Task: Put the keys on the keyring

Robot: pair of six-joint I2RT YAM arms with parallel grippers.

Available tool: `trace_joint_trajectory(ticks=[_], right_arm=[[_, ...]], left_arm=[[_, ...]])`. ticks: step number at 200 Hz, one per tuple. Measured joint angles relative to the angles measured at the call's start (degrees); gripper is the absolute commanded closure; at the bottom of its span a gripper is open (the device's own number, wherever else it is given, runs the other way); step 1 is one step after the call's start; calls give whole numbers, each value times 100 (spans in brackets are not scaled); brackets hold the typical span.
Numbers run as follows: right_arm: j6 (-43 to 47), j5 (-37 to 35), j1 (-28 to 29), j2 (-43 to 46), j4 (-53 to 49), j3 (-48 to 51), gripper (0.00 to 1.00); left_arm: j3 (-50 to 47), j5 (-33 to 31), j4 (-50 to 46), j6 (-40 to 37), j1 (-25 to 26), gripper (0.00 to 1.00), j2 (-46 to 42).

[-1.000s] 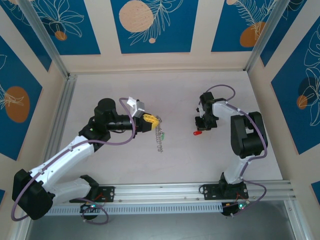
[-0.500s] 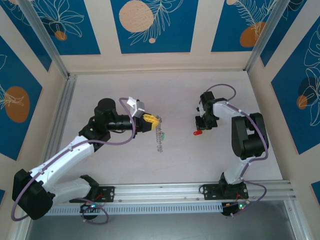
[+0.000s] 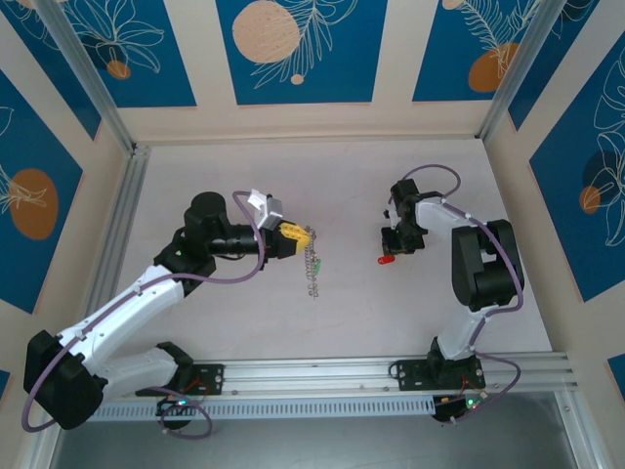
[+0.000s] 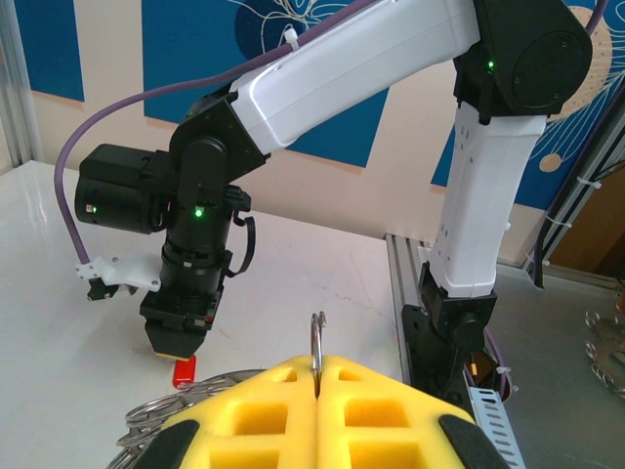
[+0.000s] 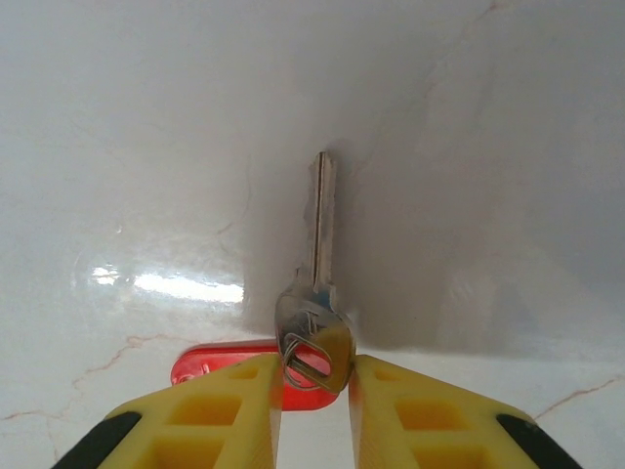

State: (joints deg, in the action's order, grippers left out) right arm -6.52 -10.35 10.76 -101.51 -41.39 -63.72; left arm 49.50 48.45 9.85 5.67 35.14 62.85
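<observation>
My right gripper will next shift slightly off the key's head toward the red tag (image 5: 210, 362), then close on the small ring, as that loop joins both.
My left gripper (image 3: 305, 235) is shut on the keyring (image 4: 316, 342), whose thin metal loop stands edge-on out of the yellow fingertips. The keyring's chain (image 3: 312, 268) hangs down from it in the air, with a speck of green (image 3: 318, 262) beside it. My right gripper (image 3: 391, 250) points down at the table on the right. Its yellow fingers (image 5: 234, 410) flank the head of a silver key (image 5: 322, 244) and touch both of its edges. The key's blade points away toward the table. Its red plastic tag (image 5: 210, 362) lies flat on the table under the left finger.
The white tabletop (image 3: 371, 186) is bounded by aluminium rails at the left (image 3: 117, 234) and near edge (image 3: 391, 371). Blue patterned walls stand behind and at both sides. Purple cables (image 3: 249, 264) loop along both arms.
Neither arm has visibly moved in the top view. The keyring chain and the red tag are where they were.
</observation>
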Motion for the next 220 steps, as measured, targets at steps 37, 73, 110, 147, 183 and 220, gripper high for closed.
trace_joint_trajectory(ticks=[37, 73, 110, 147, 183, 220], right_arm=[[20, -42, 44, -44, -2, 0, 76], [57, -98, 181, -44, -4, 0, 78], [79, -214, 269, -44, -13, 48, 81], [122, -367, 295, -72, -72, 59, 80], [186, -468, 317, -107, -116, 22, 88], [208, -494, 328, -142, -181, -59, 96]], left_arm=[[0, 0, 0, 0, 0, 100, 0], [0, 0, 0, 0, 0, 100, 0], [0, 0, 2, 0, 0, 100, 0], [0, 2, 42, 2, 2, 100, 0], [0, 0, 48, 4, 0, 100, 0], [0, 0, 48, 4, 2, 100, -2]])
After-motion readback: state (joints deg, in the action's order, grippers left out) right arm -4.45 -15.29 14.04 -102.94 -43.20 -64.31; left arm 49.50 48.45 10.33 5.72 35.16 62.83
